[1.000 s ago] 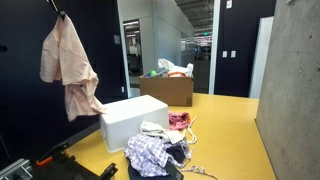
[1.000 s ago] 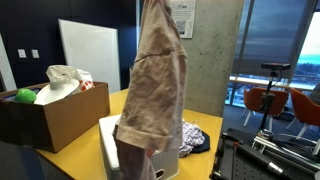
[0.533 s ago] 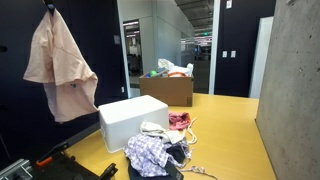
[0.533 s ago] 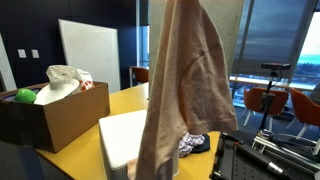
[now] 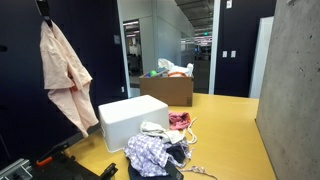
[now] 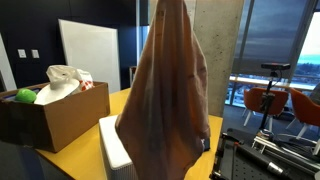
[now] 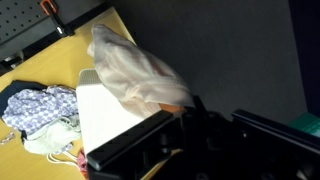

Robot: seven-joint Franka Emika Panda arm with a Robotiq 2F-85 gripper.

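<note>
I need to carry the free-hanging shirt across the white box's top (image 5: 136,107) (image 7: 98,120), which is below my gripper and to its left in the wrist view, then lower and release it.
My gripper (image 5: 43,8) is shut on the top of a pale pink shirt (image 5: 63,74) and holds it high in the air, so it hangs free, left of and above a white foam box (image 5: 132,120) on the yellow table (image 5: 235,130). In an exterior view the hanging shirt (image 6: 167,95) fills the middle and hides most of the box (image 6: 113,150). In the wrist view the shirt (image 7: 135,72) hangs from the dark jaws (image 7: 185,108) over the white box (image 7: 105,110).
A pile of clothes (image 5: 160,148) lies on the table in front of the white box, also in the wrist view (image 7: 40,115). A cardboard box (image 5: 167,88) with bags stands at the back, also in an exterior view (image 6: 50,110). A concrete wall (image 5: 290,90) stands at the right.
The shirt has swung and turned as it hangs: spread wide half a second ago, it now hangs narrower and longer. The gripper stays high at the top left.
</note>
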